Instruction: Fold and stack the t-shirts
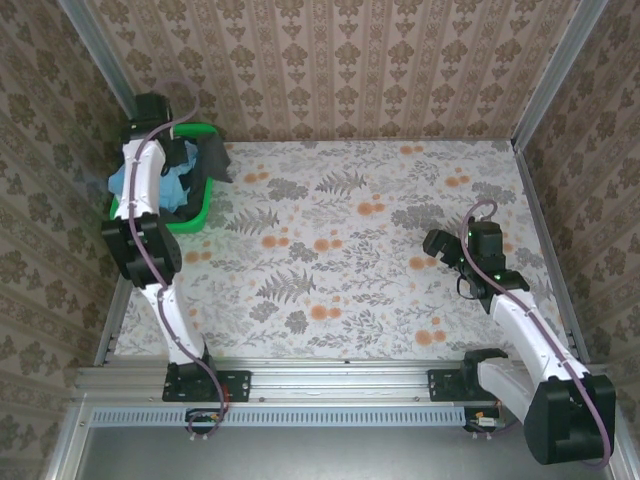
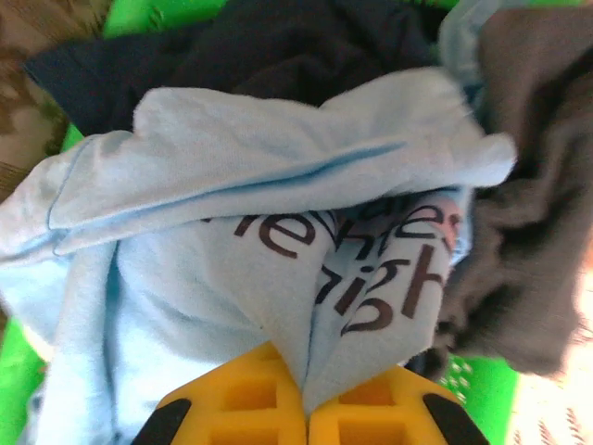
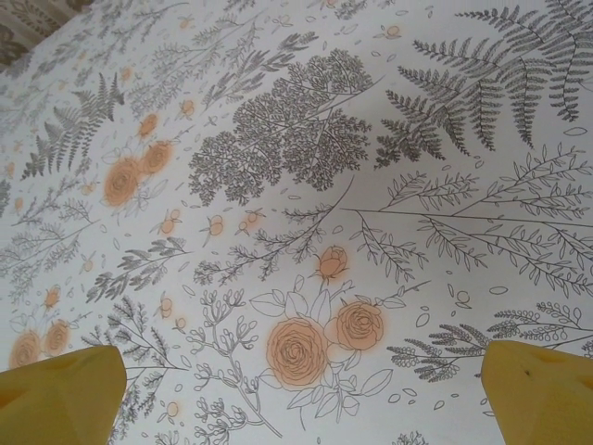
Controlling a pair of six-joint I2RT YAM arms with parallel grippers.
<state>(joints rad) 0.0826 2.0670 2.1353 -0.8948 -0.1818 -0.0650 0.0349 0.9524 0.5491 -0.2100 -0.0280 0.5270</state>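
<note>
My left gripper lifts the fold clear of the basket (image 1: 190, 218) next, swings over to bare floral cloth (image 1: 345, 200) between itself and my right gripper and releases the fold.
A light blue t-shirt (image 2: 250, 185) with dark lettering lies bunched on the pile in the green basket (image 1: 190, 218). My left gripper (image 2: 306, 408) is shut on a fold of it, the cloth pinched between the yellow fingers (image 2: 241, 403). A black shirt (image 2: 269, 46) lies behind it and a dark grey one (image 2: 528, 222) to its right. In the top view the left arm (image 1: 140, 170) reaches over the basket, where blue cloth (image 1: 122, 182) and dark cloth (image 1: 212, 160) show. My right gripper (image 1: 440, 247) hovers open over the bare table, its yellow fingertips (image 3: 56, 394) wide apart.
The table (image 1: 380, 260) is covered in a floral cloth with orange roses and grey ferns. Patterned walls close in the back and both sides. The basket sits in the far left corner, and a metal rail (image 1: 330, 380) runs along the near edge.
</note>
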